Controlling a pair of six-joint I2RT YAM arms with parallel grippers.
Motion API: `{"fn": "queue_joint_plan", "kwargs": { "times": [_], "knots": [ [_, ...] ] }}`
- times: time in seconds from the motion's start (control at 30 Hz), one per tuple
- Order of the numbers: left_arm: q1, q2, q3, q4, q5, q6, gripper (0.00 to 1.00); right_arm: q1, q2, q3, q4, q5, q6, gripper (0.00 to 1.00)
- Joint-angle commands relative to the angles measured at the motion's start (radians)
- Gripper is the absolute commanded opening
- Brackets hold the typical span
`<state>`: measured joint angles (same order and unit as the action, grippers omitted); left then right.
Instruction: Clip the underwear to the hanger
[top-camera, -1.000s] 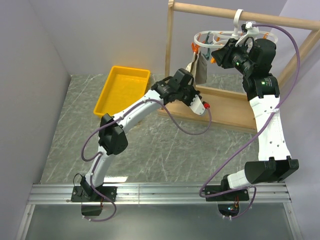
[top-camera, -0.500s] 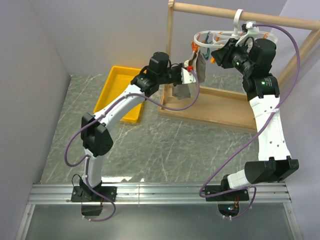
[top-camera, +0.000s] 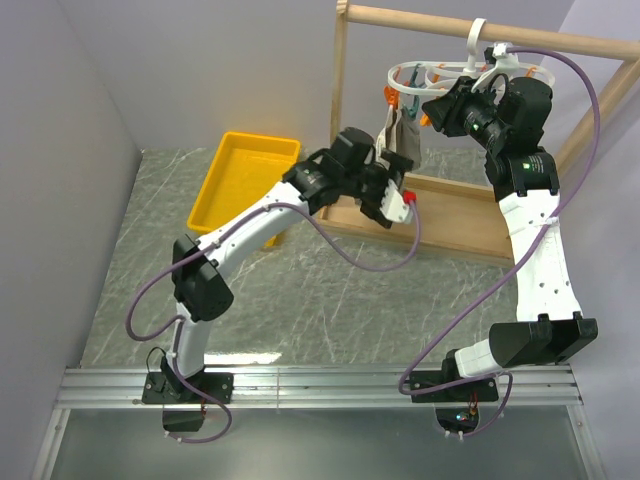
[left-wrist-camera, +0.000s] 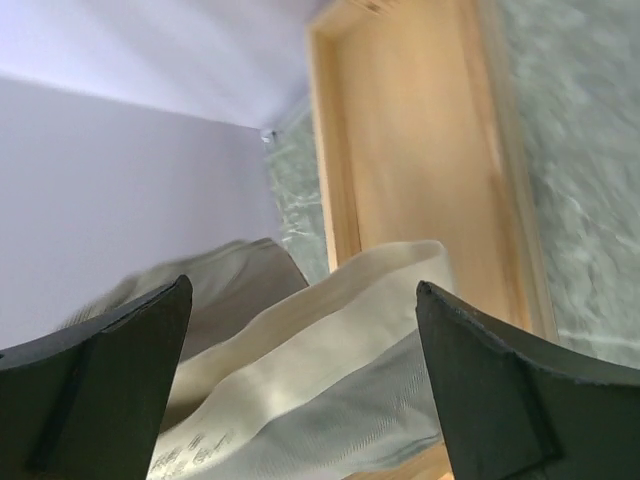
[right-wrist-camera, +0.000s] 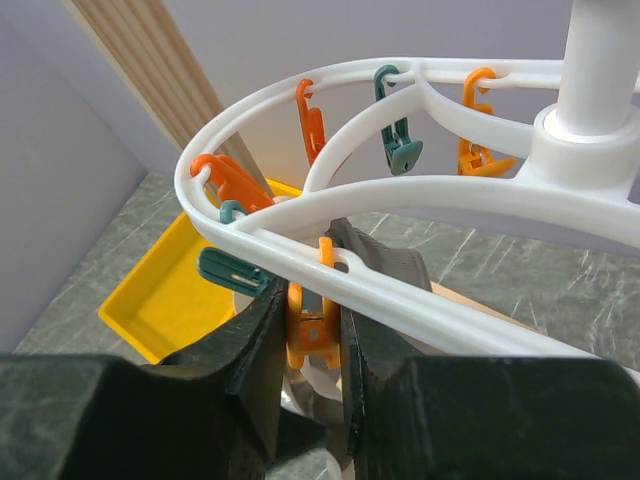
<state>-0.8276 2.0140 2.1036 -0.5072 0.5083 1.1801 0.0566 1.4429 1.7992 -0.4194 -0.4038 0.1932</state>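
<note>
The beige waistband (left-wrist-camera: 330, 340) lies unpinched between my left gripper's open fingers. So next my left gripper turns and comes down toward the waistband's loose end (left-wrist-camera: 418, 264), then closes there.
The white ring hanger (top-camera: 445, 70) hangs by its hook from the wooden rail. Grey-taupe underwear (top-camera: 403, 140) dangles from its near left side. My right gripper (top-camera: 436, 108) is up at the ring, shut on an orange clothespin (right-wrist-camera: 314, 322) that it squeezes between both fingers, with dark fabric (right-wrist-camera: 390, 265) just behind. My left gripper (top-camera: 398, 200) sits lower, below the underwear, jaws wide open. In the left wrist view the beige waistband (left-wrist-camera: 330, 340) lies between the spread fingers (left-wrist-camera: 500, 400) without being pinched.
A wooden rack frame (top-camera: 341, 110) with a flat base board (top-camera: 450, 220) stands at the back right. A yellow tray (top-camera: 245, 175) lies at the back left. Other orange and teal pins (right-wrist-camera: 397, 135) hang round the ring.
Half a second ago my left gripper was raised at the underwear's lower edge; it has moved to the right and opened. The right arm has not moved.
</note>
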Motion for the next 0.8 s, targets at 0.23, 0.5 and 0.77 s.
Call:
{"fn": "queue_joint_plan", "kwargs": {
  "times": [0.23,0.5,0.77],
  "knots": [
    [-0.059,0.133,0.22,-0.247,-0.358,0.415,0.99,0.019,-0.026,0.017,0.027,-0.035,-0.009,0.0],
    [-0.065,0.2,0.222,-0.179,-0.467,0.541,0.99,0.032,-0.044,-0.001,0.024,-0.04,-0.038,0.0],
    [-0.065,0.212,0.191,-0.142,-0.562,0.601,0.99,0.038,-0.052,-0.012,0.03,-0.038,-0.037,0.0]
  ]
}}
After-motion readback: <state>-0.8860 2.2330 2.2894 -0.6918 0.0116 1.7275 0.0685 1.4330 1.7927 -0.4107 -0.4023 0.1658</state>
